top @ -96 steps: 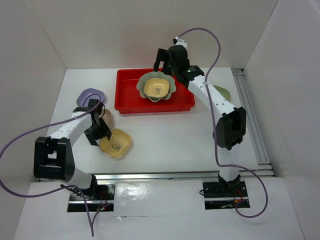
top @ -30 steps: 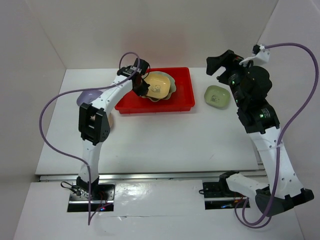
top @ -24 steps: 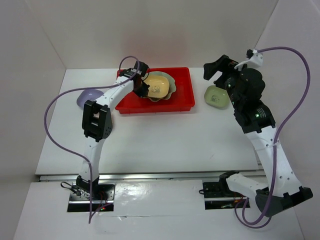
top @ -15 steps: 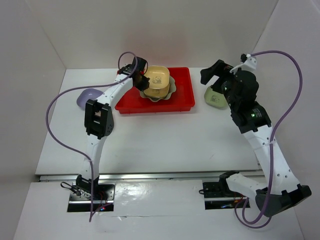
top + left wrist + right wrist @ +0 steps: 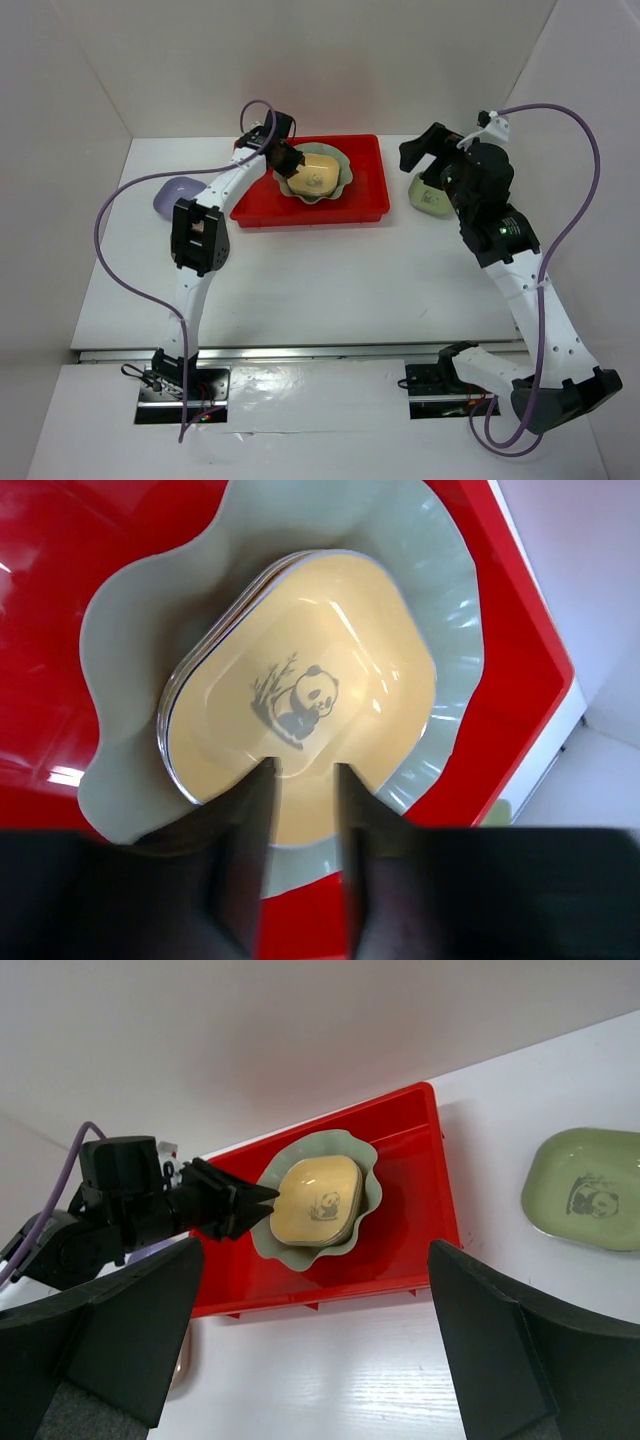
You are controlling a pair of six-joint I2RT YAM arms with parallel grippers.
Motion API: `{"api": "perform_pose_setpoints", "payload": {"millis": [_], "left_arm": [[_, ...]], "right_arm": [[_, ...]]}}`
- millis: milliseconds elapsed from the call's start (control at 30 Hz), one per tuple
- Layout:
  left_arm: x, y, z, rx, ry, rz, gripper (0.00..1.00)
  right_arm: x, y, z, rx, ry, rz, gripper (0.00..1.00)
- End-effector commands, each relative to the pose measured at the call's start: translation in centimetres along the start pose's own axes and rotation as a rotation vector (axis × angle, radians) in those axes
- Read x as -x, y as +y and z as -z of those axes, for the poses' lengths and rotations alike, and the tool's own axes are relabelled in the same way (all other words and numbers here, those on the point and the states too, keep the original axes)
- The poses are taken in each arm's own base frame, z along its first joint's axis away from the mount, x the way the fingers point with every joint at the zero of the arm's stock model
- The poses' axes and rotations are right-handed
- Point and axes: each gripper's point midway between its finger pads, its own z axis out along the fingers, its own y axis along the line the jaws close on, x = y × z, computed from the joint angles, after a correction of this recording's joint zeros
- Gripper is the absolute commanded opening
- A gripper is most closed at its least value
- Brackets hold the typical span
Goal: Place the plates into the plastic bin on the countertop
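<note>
The tan dish is down there, outside the bin (image 5: 362, 206), so my right gripper should next move across to the left in the top view and go down to the tan dish's edge on the bin side.
The red plastic bin (image 5: 362, 206) stands at the back of the white countertop (image 5: 330, 280). In it lies the pale green scalloped dish (image 5: 343, 184) with two yellow dishes (image 5: 316, 172) stacked flat on it. My left gripper (image 5: 288, 160) is just at the stack's near rim, with its jaws slightly apart and both fingers (image 5: 252, 820) over the top yellow dish (image 5: 310, 680). My right gripper (image 5: 425, 150) is wide open and empty, high above a small green dish (image 5: 588, 1200) right of the bin (image 5: 420, 1130).
A lavender dish (image 5: 170, 195) lies on the left of the countertop. A sliver of a tan dish (image 5: 186, 1368) shows beside the bin's front left corner. White walls close in the left, back and right. A metal rail (image 5: 500, 230) runs along the right edge.
My left gripper carried the second yellow dish from the table into the bin and laid it flat on the first. My right arm left the bin and moved right, above the green dish.
</note>
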Motion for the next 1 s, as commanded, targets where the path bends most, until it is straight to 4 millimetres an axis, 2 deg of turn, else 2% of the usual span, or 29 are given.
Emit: {"api": "perform_pose_setpoints", "payload": {"millis": [0, 33, 67, 100, 167, 200, 233, 267, 300, 333, 367, 400, 433, 467, 500, 533, 567, 600, 633, 667, 700, 733, 767, 800, 833, 867, 900, 967], "left_arm": [[0.6, -0.9, 1.4, -0.045, 0.000, -0.032, 0.48], [0.8, -1.2, 2.3, -0.057, -0.005, -0.043, 0.51], [1.9, -2.9, 5.0, -0.106, -0.036, -0.050, 0.54], [2.7, -3.2, 6.3, -0.114, -0.072, -0.083, 0.68], [4.1, -3.6, 9.4, -0.124, -0.125, -0.122, 0.81], [5.5, -4.5, 13.2, -0.152, -0.177, -0.140, 0.90], [6.9, -4.1, 15.2, -0.128, -0.243, -0.147, 0.99], [7.7, -3.9, 17.5, -0.123, -0.282, -0.155, 1.00], [9.2, -1.8, 19.0, -0.059, -0.313, -0.142, 1.00], [10.8, -0.1, 22.3, -0.033, -0.382, -0.147, 1.00], [12.8, 2.0, 23.8, 0.007, -0.422, -0.117, 1.00], [13.7, 4.0, 25.0, 0.046, -0.439, -0.100, 1.00], [13.8, 7.4, 24.8, 0.129, -0.423, -0.116, 1.00], [14.6, 8.9, 27.8, 0.118, -0.450, -0.100, 1.00], [16.5, 11.8, 28.9, 0.175, -0.480, -0.059, 1.00], [16.4, 14.9, 28.9, 0.249, -0.464, -0.061, 1.00], [16.8, 16.7, 29.7, 0.277, -0.466, -0.054, 1.00], [17.3, 17.9, 31.9, 0.272, -0.504, -0.043, 1.00], [17.9, 20.9, 32.3, 0.333, -0.505, -0.012, 1.00], [18.0, 22.1, 33.0, 0.348, -0.502, -0.029, 1.00], [18.1, 23.1, 33.6, 0.363, -0.512, -0.028, 1.00], [18.0, 24.1, 35.2, 0.363, -0.531, -0.018, 1.00], [17.1, 25.1, 35.0, 0.373, -0.501, -0.042, 1.00], [16.6, 25.5, 35.2, 0.375, -0.500, -0.054, 1.00], [16.3, 26.1, 35.6, 0.379, -0.505, -0.047, 1.00], [14.9, 26.5, 35.8, 0.350, -0.485, -0.049, 1.00], [14.2, 26.7, 36.0, 0.335, -0.480, -0.050, 1.00], [13.0, 26.8, 36.4, 0.296, -0.475, -0.053, 1.00]], "right_arm": [[0.7, 1.1, 0.6, 0.045, -0.027, -0.011, 1.00], [0.7, 1.1, 0.6, 0.046, -0.027, -0.011, 1.00], [0.5, 1.4, 0.4, 0.063, -0.021, -0.011, 1.00], [-0.4, 1.3, 0.0, 0.064, 0.004, -0.007, 1.00], [-1.3, 2.1, -0.9, 0.099, 0.031, 0.017, 1.00], [-2.5, 2.8, -1.1, 0.147, 0.072, 0.048, 1.00], [-3.8, 2.7, -1.6, 0.153, 0.110, 0.053, 1.00], [-5.2, 3.0, -1.9, 0.171, 0.149, 0.069, 1.00], [-6.9, 4.1, -2.5, 0.227, 0.187, 0.071, 1.00], [-8.8, 4.0, -2.8, 0.235, 0.225, 0.077, 1.00], [-10.5, 4.3, -3.4, 0.249, 0.256, 0.082, 1.00], [-11.1, 5.2, -3.7, 0.287, 0.248, 0.094, 1.00], [-12.6, 6.6, -3.6, 0.321, 0.277, 0.103, 1.00], [-15.1, 6.8, -4.5, 0.322, 0.329, 0.132, 1.00], [-16.9, 8.9, -4.1, 0.375, 0.362, 0.156, 1.00], [-18.3, 9.9, -4.2, 0.388, 0.386, 0.182, 1.00], [-18.9, 11.7, -4.3, 0.413, 0.385, 0.189, 1.00], [-20.2, 12.7, -4.4, 0.419, 0.399, 0.218, 1.00], [-23.4, 14.3, -4.4, 0.422, 0.435, 0.251, 1.00], [-23.7, 16.1, -4.6, 0.442, 0.423, 0.253, 1.00], [-24.8, 17.0, -4.7, 0.451, 0.432, 0.262, 1.00], [-27.4, 17.5, -5.5, 0.444, 0.463, 0.281, 1.00], [-28.2, 19.6, -4.9, 0.476, 0.459, 0.274, 1.00], [-30.9, 19.9, -5.5, 0.466, 0.492, 0.282, 1.00], [-31.9, 20.8, -5.6, 0.467, 0.488, 0.278, 1.00], [-32.5, 22.8, -5.2, 0.496, 0.479, 0.267, 1.00], [-35.4, 22.6, -5.8, 0.475, 0.510, 0.295, 1.00], [-37.6, 24.3, -5.8, 0.486, 0.508, 0.289, 0.99]]}}
